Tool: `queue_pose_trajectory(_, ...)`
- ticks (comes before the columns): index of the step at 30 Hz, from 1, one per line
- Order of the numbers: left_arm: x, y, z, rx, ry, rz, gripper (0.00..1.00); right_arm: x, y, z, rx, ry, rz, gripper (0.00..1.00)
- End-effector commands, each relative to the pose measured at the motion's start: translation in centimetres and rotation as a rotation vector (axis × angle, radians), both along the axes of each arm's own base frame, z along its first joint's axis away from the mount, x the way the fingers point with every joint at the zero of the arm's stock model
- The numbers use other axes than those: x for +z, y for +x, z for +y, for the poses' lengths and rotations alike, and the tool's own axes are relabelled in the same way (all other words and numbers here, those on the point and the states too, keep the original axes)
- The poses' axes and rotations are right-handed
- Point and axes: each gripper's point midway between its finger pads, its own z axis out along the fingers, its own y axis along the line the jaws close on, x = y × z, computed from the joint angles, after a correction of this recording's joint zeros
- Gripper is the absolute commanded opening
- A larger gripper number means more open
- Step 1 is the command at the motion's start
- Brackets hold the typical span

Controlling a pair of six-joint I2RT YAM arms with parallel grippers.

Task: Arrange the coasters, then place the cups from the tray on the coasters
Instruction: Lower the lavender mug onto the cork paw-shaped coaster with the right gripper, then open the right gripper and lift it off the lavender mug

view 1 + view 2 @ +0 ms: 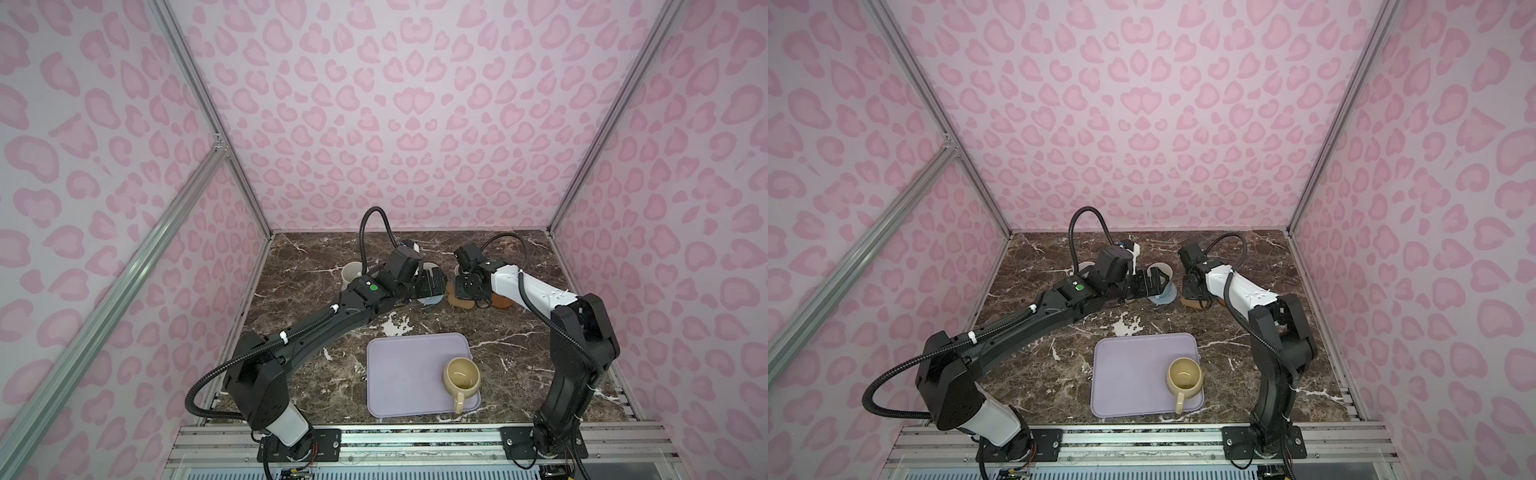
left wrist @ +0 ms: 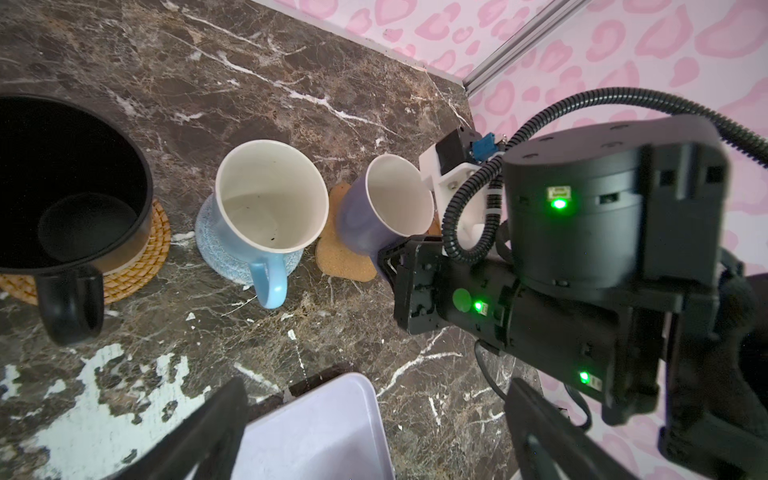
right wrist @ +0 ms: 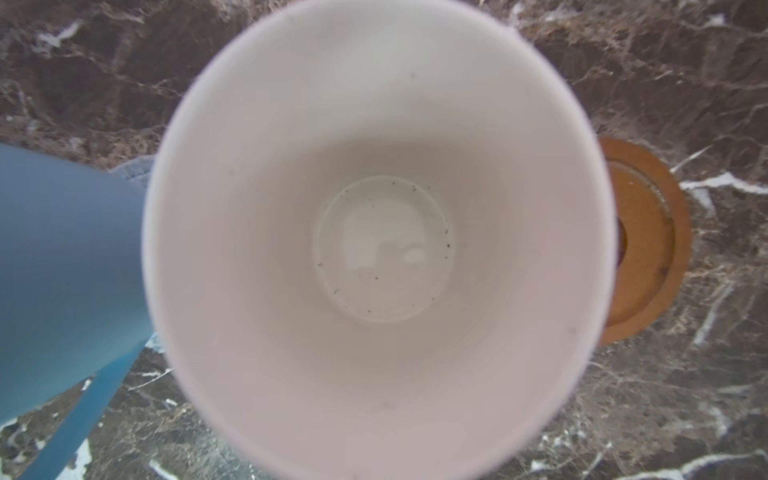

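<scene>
My right gripper holds the lavender-grey cup with its base already over the coaster, so next I will lower it slightly to set the cup onto the tan flower coaster and let go.
A beige-yellow cup stands alone on the lavender tray. In the left wrist view a black cup sits on the orange rattan coaster. Beside it a light blue cup sits on the grey-blue coaster, and a lavender-grey cup is at the tan flower coaster. My right gripper is shut at that cup's side; its jaws are hidden. The brown disc coaster is bare. My left gripper is open and empty, near the blue cup.
A white cup stands at the back left behind my left arm. The two wrists are close together at the back middle of the marble table. Pink patterned walls enclose the table on three sides.
</scene>
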Motion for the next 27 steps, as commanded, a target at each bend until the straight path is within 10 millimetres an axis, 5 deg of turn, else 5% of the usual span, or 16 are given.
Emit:
queue_pose_trajectory(1, 0.1, 0.3, -0.5, -0.003, -0.022, -0.004, 0.98, -0.1, 1.3, 0.0, -0.034, -0.004, -0.043, 0.0)
queue_pose_trajectory(11, 0.1, 0.2, -0.6, -0.001, -0.032, 0.001, 0.98, -1.5, 0.5, -0.1, -0.047, -0.008, -0.021, 0.0)
queue_pose_trajectory(23, -0.1, -0.4, 0.2, 0.008, -0.032, 0.006, 0.98, -0.6, -0.6, -0.5, -0.039, -0.018, -0.012, 0.57)
queue_pose_trajectory(27, 0.9, -1.5, 0.6, -0.02, -0.05, -0.002, 0.98, 1.0, -1.7, -1.0, -0.023, -0.008, -0.045, 0.67)
